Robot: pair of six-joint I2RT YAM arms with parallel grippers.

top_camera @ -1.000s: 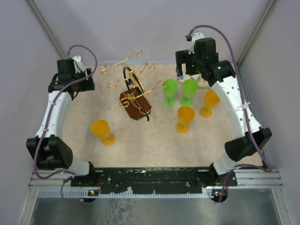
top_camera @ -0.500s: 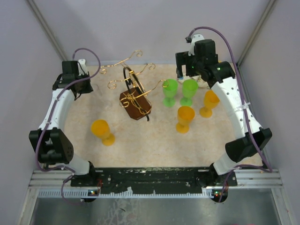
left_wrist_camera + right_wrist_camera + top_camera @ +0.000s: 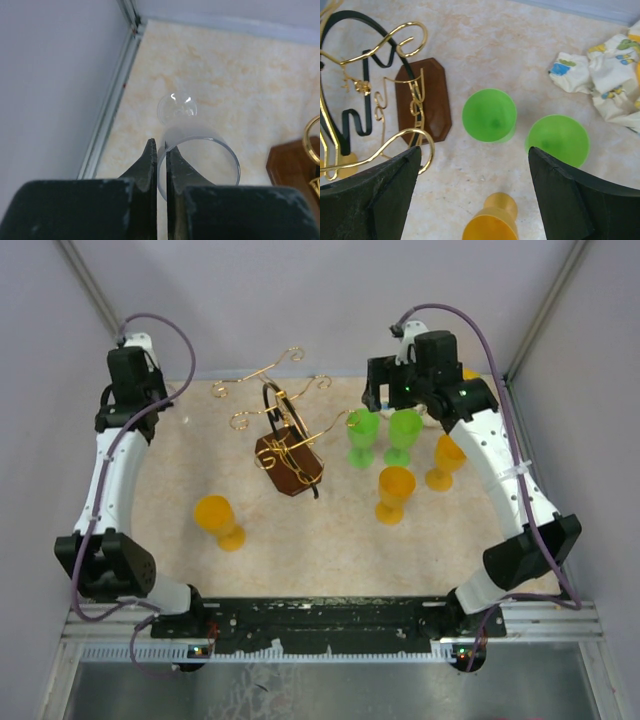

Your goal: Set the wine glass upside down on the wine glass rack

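Observation:
Right of my left gripper in the top view are the rack's curled arms: I will lift toward them, tilting up because the glass hangs foot-down, and release it.
A clear wine glass (image 3: 192, 132) hangs upright in the left wrist view. My left gripper (image 3: 159, 145) is shut on its rim, one finger inside the bowl and one outside. Its round foot (image 3: 176, 105) shows above the table near the left wall rail. In the top view that gripper (image 3: 135, 405) is at the far left corner, and the clear glass is too faint to make out there. The wine glass rack (image 3: 285, 430), gold wire on a dark brown base (image 3: 425, 95), stands mid-table. My right gripper (image 3: 475, 150) is open above the green goblets, holding nothing.
Two green goblets (image 3: 362, 430) (image 3: 403, 430) stand right of the rack. Orange goblets stand at the front left (image 3: 218, 515), centre right (image 3: 395, 487) and right (image 3: 447, 455). A crumpled printed cloth (image 3: 600, 75) lies at the far right. The rack's base corner (image 3: 290, 165) is right of the held glass.
My left gripper has shut on the clear glass's rim and moved up and back toward the far left corner. The right gripper has shifted slightly left, still open.

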